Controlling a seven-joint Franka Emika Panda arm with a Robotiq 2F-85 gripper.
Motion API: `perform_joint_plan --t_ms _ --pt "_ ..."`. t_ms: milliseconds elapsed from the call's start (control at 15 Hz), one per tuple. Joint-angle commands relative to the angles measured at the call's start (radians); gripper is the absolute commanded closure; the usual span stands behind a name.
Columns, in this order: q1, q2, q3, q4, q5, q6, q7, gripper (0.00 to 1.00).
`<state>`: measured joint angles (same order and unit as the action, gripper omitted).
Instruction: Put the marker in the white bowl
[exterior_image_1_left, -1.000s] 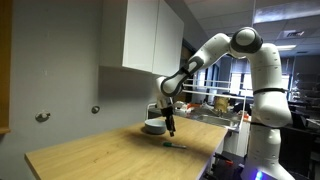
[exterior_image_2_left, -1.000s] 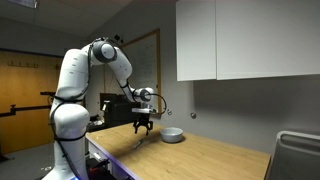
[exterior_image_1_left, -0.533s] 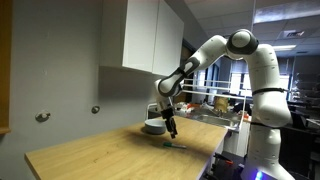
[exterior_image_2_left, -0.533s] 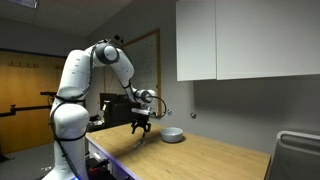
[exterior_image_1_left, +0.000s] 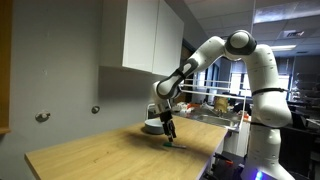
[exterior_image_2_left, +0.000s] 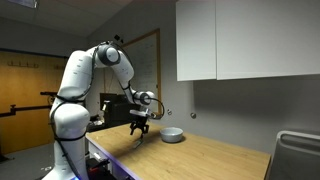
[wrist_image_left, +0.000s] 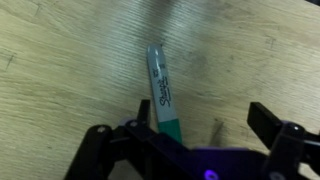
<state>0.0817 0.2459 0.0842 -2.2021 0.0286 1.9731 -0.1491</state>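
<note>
My gripper first needs to go down a little farther toward the table, so that it can close near the marker's green end (exterior_image_1_left: 170, 146) (wrist_image_left: 169, 126).
The marker (wrist_image_left: 162, 92) lies flat on the wooden table, grey barrel with black lettering and a green end; in the wrist view it runs from the upper middle down toward my left finger. It shows as a small dark stick in an exterior view (exterior_image_1_left: 176, 145). My gripper (wrist_image_left: 195, 125) is open, low over the table, with the marker's green end just inside the left finger. The gripper also shows in both exterior views (exterior_image_1_left: 169, 133) (exterior_image_2_left: 141, 131). The white bowl (exterior_image_2_left: 172, 134) sits on the table behind the gripper, partly hidden by it in an exterior view (exterior_image_1_left: 152, 126).
The wooden table (exterior_image_1_left: 110, 152) stands against a grey wall below a white cabinet (exterior_image_1_left: 150, 38). The table's front edge lies close to the marker. Desks with clutter (exterior_image_1_left: 215, 102) stand behind the arm.
My gripper has moved slightly down toward the table and the marker. The marker and the bowl have not moved.
</note>
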Motion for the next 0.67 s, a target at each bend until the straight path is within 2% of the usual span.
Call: perform_joint_plan --t_ms 0,333,400,533,600 --pt "0.011 0.05 0.014 0.034 0.008 0.014 0.035 0.0" --pt "0.01 0.076 0.009 0.021 -0.003 0.049 0.027 0.0" --pt "0.011 0.078 0.006 0.018 -0.009 0.058 0.035 0.25" --pt "0.008 0.085 0.003 0.019 -0.012 0.06 0.029 0.33" --pt "0.006 0.087 0.002 0.019 -0.011 0.061 0.026 0.44"
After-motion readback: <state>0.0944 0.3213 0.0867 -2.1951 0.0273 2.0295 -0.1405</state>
